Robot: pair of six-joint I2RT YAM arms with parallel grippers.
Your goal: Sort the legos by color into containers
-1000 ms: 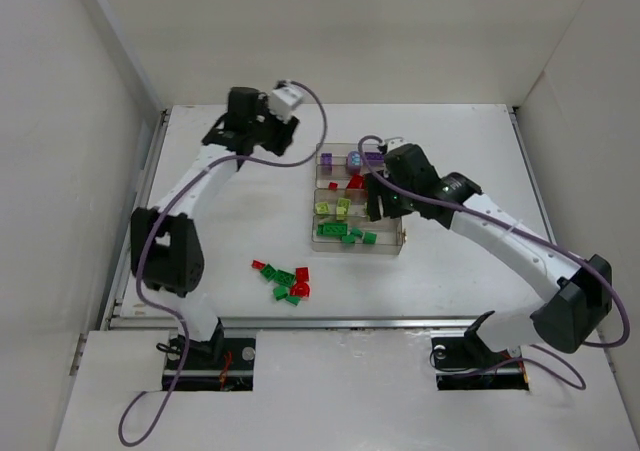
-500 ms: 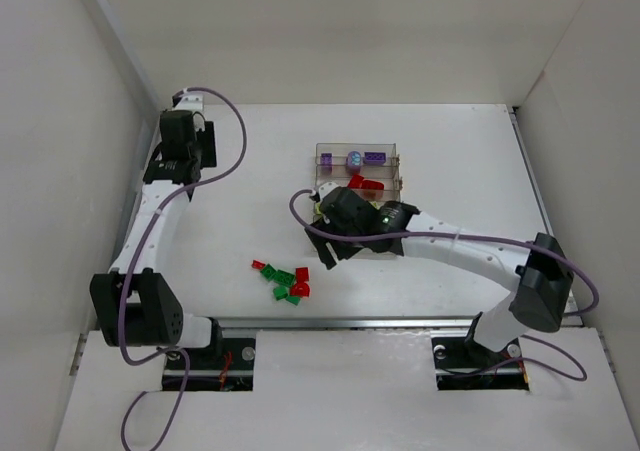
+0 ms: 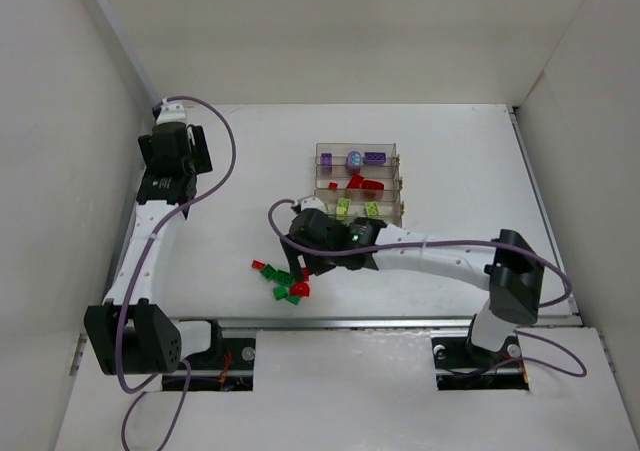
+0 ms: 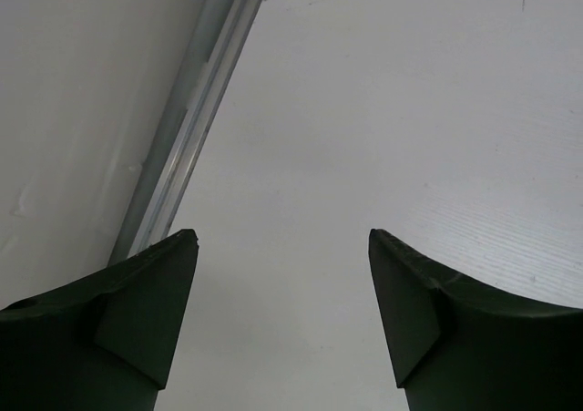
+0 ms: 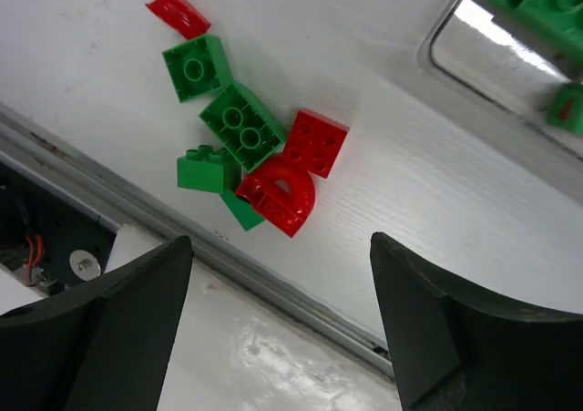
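Observation:
My right gripper goes down and closes on the brick next. The side of the red square brick toward the tray faces bare table, leaving room for a finger.
A loose pile of legos lies near the table's front edge. The right wrist view shows a red arch brick, a red square brick, several dark green bricks and a small red piece. My right gripper hovers just right of and above this pile, open and empty. The clear divided tray holds purple, red and lime bricks; my right arm hides its nearest compartment. My left gripper is open and empty over bare table at the far left.
A metal rail runs along the table's front edge just below the pile. The tray's corner with green bricks shows at the top right of the right wrist view. A side rail and white wall stand beside the left gripper.
My right gripper has swung from over the tray down-left to the loose pile. My left arm has drawn back from the table's middle rear to the far left edge.

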